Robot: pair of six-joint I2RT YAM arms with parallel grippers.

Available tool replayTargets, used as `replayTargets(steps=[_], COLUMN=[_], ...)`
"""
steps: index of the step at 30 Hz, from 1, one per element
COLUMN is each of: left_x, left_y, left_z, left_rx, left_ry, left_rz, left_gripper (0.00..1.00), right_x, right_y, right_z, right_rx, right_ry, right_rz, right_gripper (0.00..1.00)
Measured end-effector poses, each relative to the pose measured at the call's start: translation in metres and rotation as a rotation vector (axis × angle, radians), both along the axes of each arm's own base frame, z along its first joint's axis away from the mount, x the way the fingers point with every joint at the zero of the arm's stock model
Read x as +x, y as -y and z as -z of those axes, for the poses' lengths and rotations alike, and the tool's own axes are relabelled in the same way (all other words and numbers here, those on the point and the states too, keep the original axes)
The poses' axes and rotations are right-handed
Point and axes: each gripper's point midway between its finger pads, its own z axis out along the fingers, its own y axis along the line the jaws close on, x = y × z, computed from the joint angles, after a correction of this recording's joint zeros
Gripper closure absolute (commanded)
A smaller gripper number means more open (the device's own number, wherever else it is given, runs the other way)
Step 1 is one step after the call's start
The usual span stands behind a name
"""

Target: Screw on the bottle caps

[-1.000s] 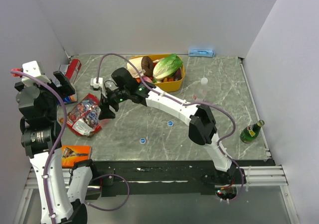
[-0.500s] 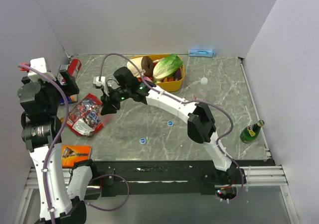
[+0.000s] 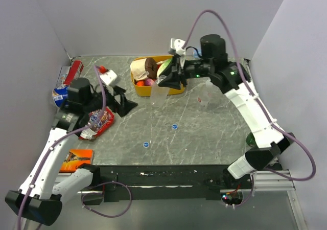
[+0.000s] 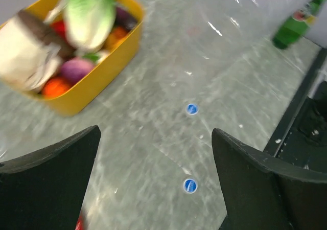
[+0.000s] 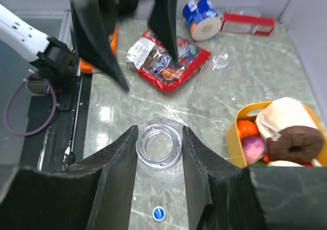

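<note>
The clear bottle's lower body hangs to my left gripper's right in the top view, under my right gripper, so next I need to move my left gripper across onto it.
My right gripper is shut on the neck of a clear bottle, which stands upright with its mouth open; a blue bottle cap lies on the table below it. From above, that gripper holds the bottle beside the yellow tub. A second clear bottle stands to the right. Another stands by the snack packet. Two blue caps lie mid-table. My left gripper hangs open to the left, with both caps ahead of its gripper.
A yellow tub of toy food stands at the back centre. A red snack packet, a blue can, a red box and an orange packet lie on the left. A dark green bottle stands at the right edge.
The right arm has left the snack packet at the left and now holds a clear bottle by the tub. The left arm has come down from the left wall over the table.
</note>
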Motion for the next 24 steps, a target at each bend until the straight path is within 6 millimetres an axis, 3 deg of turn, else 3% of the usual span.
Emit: replayTargets(steps=[4, 8, 18, 24], left_x=[-0.022, -0.035, -0.029, -0.027], left_y=[0.040, 0.069, 0.095, 0.111], left_z=[0.017, 0.027, 0.022, 0.035], left_rx=[-0.014, -0.023, -0.116, -0.114], left_ry=[0.045, 0.083, 0.128, 0.095], left_rz=[0.138, 0.212, 0.238, 0.295], left_gripper=[0.04, 0.04, 0.04, 0.03], right_x=[-0.012, -0.016, -0.024, -0.027], right_y=[0.011, 0.007, -0.003, -0.011], right_z=[-0.019, -0.015, 0.002, -0.008], right_rx=[0.016, 0.009, 0.039, 0.077], right_ry=[0.003, -0.068, -0.253, -0.262], right_rz=[-0.008, -0.031, -0.047, -0.062], right_gripper=[0.89, 0.89, 0.89, 0.89])
